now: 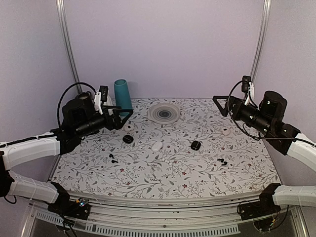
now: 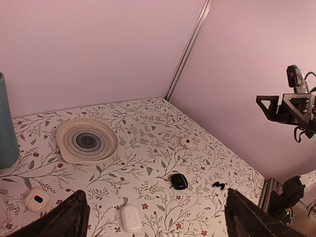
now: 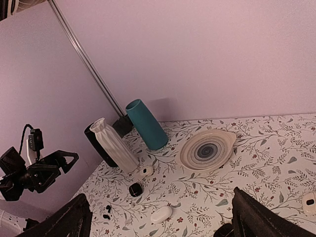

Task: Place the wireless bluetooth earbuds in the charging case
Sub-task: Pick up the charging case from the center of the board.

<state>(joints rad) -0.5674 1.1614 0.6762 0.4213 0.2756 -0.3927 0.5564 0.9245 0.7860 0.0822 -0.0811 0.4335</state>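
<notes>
Next, my open right gripper lowers toward the left in the top view, fingers around the nearer black case (image 3: 224, 230), since clear tabletop surrounds the case's sides.
Two glossy black earbuds (image 1: 112, 158) lie front left, and another black pair (image 1: 222, 161) lies front right. Faint white earbuds (image 2: 170, 233) lie near a closed white case (image 1: 157, 146). A black case (image 1: 128, 139) and an open white case (image 1: 129, 127) sit at the left. Another black case (image 1: 196, 145) and another open white case (image 1: 225, 131) sit at the right. My left gripper (image 1: 127, 114) is open and empty, raised above the back left. My right gripper (image 1: 218, 106) is open and empty, raised above the back right. Neither touches anything.
A teal vase (image 1: 123, 96) stands at the back left, with a white ribbed vase (image 3: 114, 144) and a black cylinder (image 3: 96, 143) beside it. A striped plate (image 1: 164, 113) lies at the back middle. Lilac walls close in the back and both sides.
</notes>
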